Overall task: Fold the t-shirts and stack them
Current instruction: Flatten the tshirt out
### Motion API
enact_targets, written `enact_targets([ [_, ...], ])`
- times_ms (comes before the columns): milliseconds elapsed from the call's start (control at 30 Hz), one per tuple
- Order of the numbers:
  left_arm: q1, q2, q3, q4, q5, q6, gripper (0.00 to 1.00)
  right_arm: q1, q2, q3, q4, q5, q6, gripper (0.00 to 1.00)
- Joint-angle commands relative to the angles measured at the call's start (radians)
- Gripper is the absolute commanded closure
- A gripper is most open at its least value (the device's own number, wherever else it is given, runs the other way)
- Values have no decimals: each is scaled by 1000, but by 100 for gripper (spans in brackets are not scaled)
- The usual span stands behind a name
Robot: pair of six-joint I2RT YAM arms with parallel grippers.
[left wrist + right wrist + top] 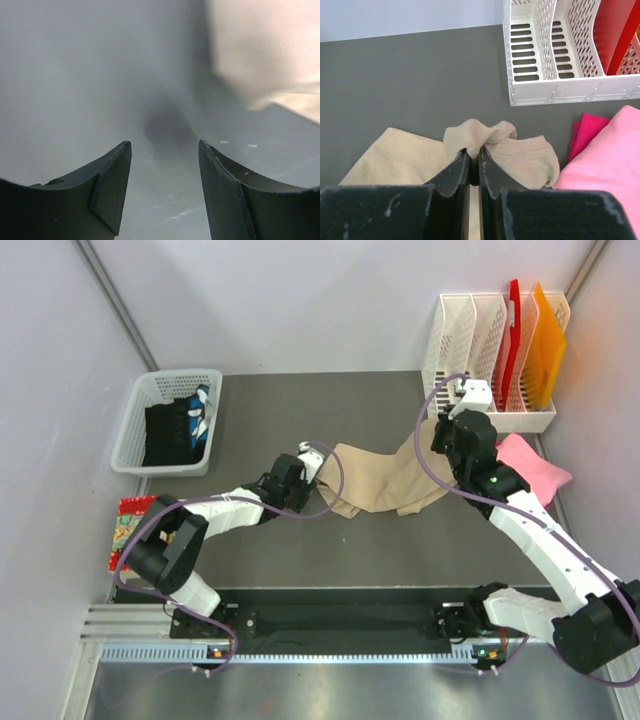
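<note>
I need to move my left gripper to the right in the top view next, onto the end of the tan t-shirt nearest the basket, because the gripper's open fingers are over bare table.
The tan t-shirt (385,480) lies crumpled across the middle of the dark table. My right gripper (441,430) is at its back right corner. In the right wrist view this gripper (475,152) is shut on a pinched fold of the tan t-shirt (520,155). The pink t-shirt (535,468) lies bunched to the right, beside that arm, and shows as the pink t-shirt (612,150) in the wrist view. My left gripper (315,468) sits low at the tan shirt's left edge. Its jaws (165,145) stand open with only bare table between them, and blurred tan cloth (260,50) lies ahead to the right.
A white mesh basket (135,430) holding dark items stands at the back left. A white file rack (470,335) at the back right holds a red sheet (513,330) and an orange sheet (547,340). A patterned item (128,525) lies at the left edge.
</note>
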Motion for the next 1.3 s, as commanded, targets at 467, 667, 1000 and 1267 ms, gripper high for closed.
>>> enact_targets([
  [467, -68, 167, 249, 43, 85, -120, 34, -8, 6, 7, 52, -19, 1, 100],
  [667, -67, 255, 300, 42, 82, -122, 49, -8, 3, -2, 63, -36, 2, 100],
  [1000, -16, 107, 267, 76, -39, -76, 100, -6, -8, -8, 75, -38, 4, 100],
  [1267, 285, -139, 378, 9, -18, 42, 100, -6, -22, -11, 76, -8, 10, 100],
])
